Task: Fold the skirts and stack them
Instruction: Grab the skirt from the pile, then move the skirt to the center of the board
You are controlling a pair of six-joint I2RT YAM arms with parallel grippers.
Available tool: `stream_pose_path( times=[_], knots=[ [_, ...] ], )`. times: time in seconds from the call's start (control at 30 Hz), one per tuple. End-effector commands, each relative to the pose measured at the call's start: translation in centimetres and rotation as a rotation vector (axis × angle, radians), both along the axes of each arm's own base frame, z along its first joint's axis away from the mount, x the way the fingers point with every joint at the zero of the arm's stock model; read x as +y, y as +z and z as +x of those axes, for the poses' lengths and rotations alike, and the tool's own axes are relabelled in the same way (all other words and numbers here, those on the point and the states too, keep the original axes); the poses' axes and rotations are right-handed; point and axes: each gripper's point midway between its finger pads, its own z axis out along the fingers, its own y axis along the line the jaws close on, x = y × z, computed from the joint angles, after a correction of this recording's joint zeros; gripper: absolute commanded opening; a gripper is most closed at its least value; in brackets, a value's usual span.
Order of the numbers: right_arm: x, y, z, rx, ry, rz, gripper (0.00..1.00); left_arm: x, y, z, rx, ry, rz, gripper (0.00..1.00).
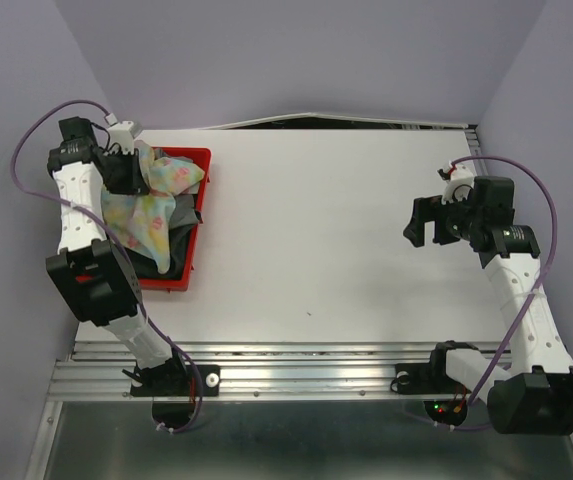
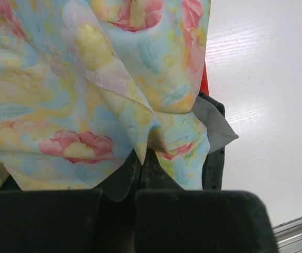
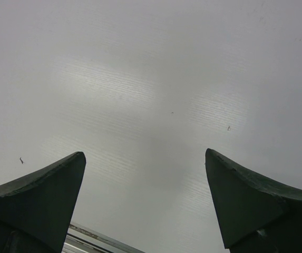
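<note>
Next, my left gripper raises the floral skirt from the red bin, then lowers it over the white table's middle [image 1: 295, 236], because that space is bare.
The pastel yellow-blue skirt with pink flowers [image 1: 151, 205] hangs out of the red bin [image 1: 202, 160] at the far left. My left gripper [image 1: 134, 172] is shut on a fold of that floral skirt [image 2: 87, 100]; the cloth is pinched where the two fingertips meet [image 2: 138, 161]. Under it lie a grey skirt [image 2: 214, 124] and dark skirts [image 1: 164, 258] inside the bin. My right gripper [image 1: 421, 222] hovers open over the bare white table on the right, its fingers [image 3: 50, 190] spread wide with nothing between them.
The white table [image 1: 316, 230] stretches between the bin and the right arm. Purple walls close in on both sides and at the back. A metal rail [image 1: 296, 365] runs along the near edge by the arm bases.
</note>
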Motion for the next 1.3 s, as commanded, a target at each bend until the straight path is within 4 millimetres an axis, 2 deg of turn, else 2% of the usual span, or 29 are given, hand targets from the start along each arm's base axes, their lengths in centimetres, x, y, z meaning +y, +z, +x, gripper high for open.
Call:
stream_pose_path(
  times=[0.0, 0.07, 0.13, 0.17, 0.2, 0.23, 0.3, 0.33, 0.4, 0.43, 0.53, 0.67, 0.7, 0.77, 0.83, 0.9, 1.0, 1.03, 1.07, 1.1, 1.23, 1.27],
  knots=[
    [0.0, 1.2, 0.5, -0.049, 0.007, -0.004, 1.0, -0.2, 6.4, 1.0, -0.174, -0.007, 0.027, 0.0],
    [0.1, 1.3, 0.6, -0.052, 0.006, 0.002, 1.0, -1.1, 9.9, 0.8, -0.249, -0.034, 0.039, 0.0],
    [0.3, 1.4, 0.6, -0.05, 0.012, 0.016, 1.0, -3.3, 13.6, 0.5, -0.329, -0.097, 0.064, 0.0],
    [0.4, 1.4, 0.7, -0.048, 0.016, 0.021, 1.0, -4.2, 14.7, 0.4, -0.357, -0.119, 0.072, 0.0],
    [0.6, 1.6, 0.7, -0.049, 0.025, 0.03, 1.0, -6.3, 16.4, 0.2, -0.397, -0.164, 0.079, 0.0],
    [0.7, 1.6, 0.9, -0.047, 0.025, 0.034, 1.0, -7.4, 17.4, 0.1, -0.422, -0.184, 0.086, 0.0],
    [0.7, 1.8, 1.1, -0.046, 0.027, 0.037, 1.0, -9.5, 18.9, -0.2, -0.464, -0.219, 0.088, 0.0],
    [0.8, 1.9, 1.2, -0.049, 0.028, 0.04, 1.0, -11.8, 19.9, -0.4, -0.491, -0.264, 0.074, 0.0],
    [0.9, 2.0, 1.3, -0.04, 0.024, 0.05, 1.0, -13.6, 21.0, -0.6, -0.521, -0.295, 0.053, 0.0],
    [1.0, 2.4, 1.3, -0.046, 0.027, 0.058, 1.0, -16.3, 21.9, -1.1, -0.545, -0.363, 0.026, 0.0],
    [1.2, 2.6, 1.5, -0.044, 0.035, 0.07, 1.0, -19.8, 23.3, -2.3, -0.588, -0.464, -0.017, 0.0],
    [1.4, 2.8, 1.7, -0.042, 0.039, 0.078, 1.0, -26.2, 24.5, -4.8, -0.647, -0.644, -0.108, 0.0],
    [1.4, 2.7, 1.7, -0.04, 0.038, 0.079, 1.0, -27.1, 23.6, -4.8, -0.634, -0.665, -0.117, 0.0],
    [1.3, 2.6, 1.9, -0.035, 0.035, 0.08, 1.0, -28.7, 23.2, -4.7, -0.65, -0.697, -0.13, 0.0],
    [1.3, 2.5, 2.0, -0.029, 0.029, 0.078, 1.0, -30.9, 22.1, -5.4, -0.619, -0.778, -0.188, 0.0],
    [1.2, 2.3, 2.0, -0.023, 0.026, 0.075, 1.0, -33.0, 20.2, -5.9, -0.564, -0.841, -0.233, 0.0],
    [1.1, 1.9, 2.0, -0.016, 0.024, 0.068, 1.0, -35.2, 17.7, -5.2, -0.511, -0.849, -0.256, 0.0],
    [1.0, 1.9, 2.1, -0.018, 0.023, 0.066, 1.0, -36.3, 15.9, -5.0, -0.473, -0.863, -0.267, 0.0],
    [1.0, 1.7, 2.1, -0.013, 0.021, 0.064, 1.0, -36.8, 15.0, -4.9, -0.453, -0.868, -0.274, 0.0],
    [0.9, 1.6, 2.1, -0.01, 0.017, 0.061, 1.0, -37.2, 13.2, -5.0, -0.41, -0.871, -0.282, 0.0],
    [0.8, 1.3, 2.3, -0.003, 0.014, 0.055, 1.0, -39.4, 9.8, -5.2, -0.341, -0.884, -0.289, 0.0],
    [0.8, 1.2, 2.3, 0.001, 0.015, 0.057, 1.0, -40.4, 8.9, -6.0, -0.323, -0.908, -0.285, 0.0]
  ],
)
